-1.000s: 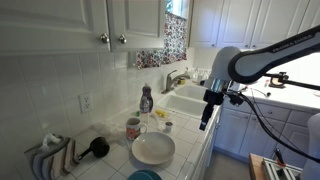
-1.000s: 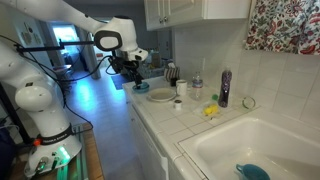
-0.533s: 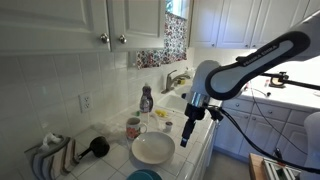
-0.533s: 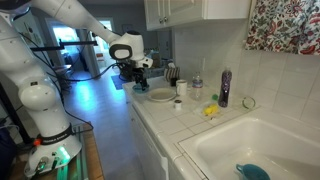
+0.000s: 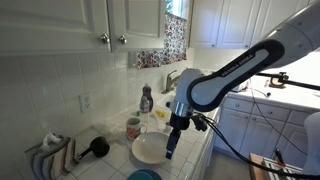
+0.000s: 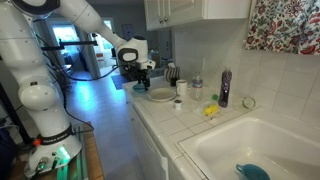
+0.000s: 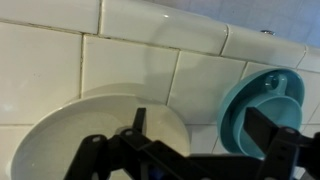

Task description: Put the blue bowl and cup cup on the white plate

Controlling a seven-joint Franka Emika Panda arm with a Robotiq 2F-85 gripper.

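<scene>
My gripper shifts toward the bowl and down onto the bowl's rim facing the plate [image 5: 150, 150] next, since that rim is clear, though a teal cup sits inside.
The white plate [image 5: 150, 150] lies on the tiled counter; it also shows in an exterior view [image 6: 161, 95] and at the left of the wrist view [image 7: 90, 125]. The teal-blue bowl [image 7: 262, 100] sits on the tiles beside the plate, at the bottom edge of an exterior view [image 5: 143, 175]. A patterned cup [image 5: 133, 127] stands behind the plate and also shows in an exterior view [image 6: 181, 88]. My gripper [image 5: 169, 148] is open and empty. It hangs above the gap between plate and bowl [image 7: 200, 125], touching neither.
A white sink [image 5: 190, 100] lies past the plate, with a faucet [image 5: 172, 80]. A purple soap bottle [image 5: 146, 100] stands by the wall. A black utensil [image 5: 97, 148] and a striped tissue box [image 5: 50, 155] lie at the counter's end. A yellow sponge [image 6: 211, 111] lies near the sink.
The arm has swung from beside the sink over to the plate and come down. The gripper stays open and empty. Plate, bowl and cup have not moved.
</scene>
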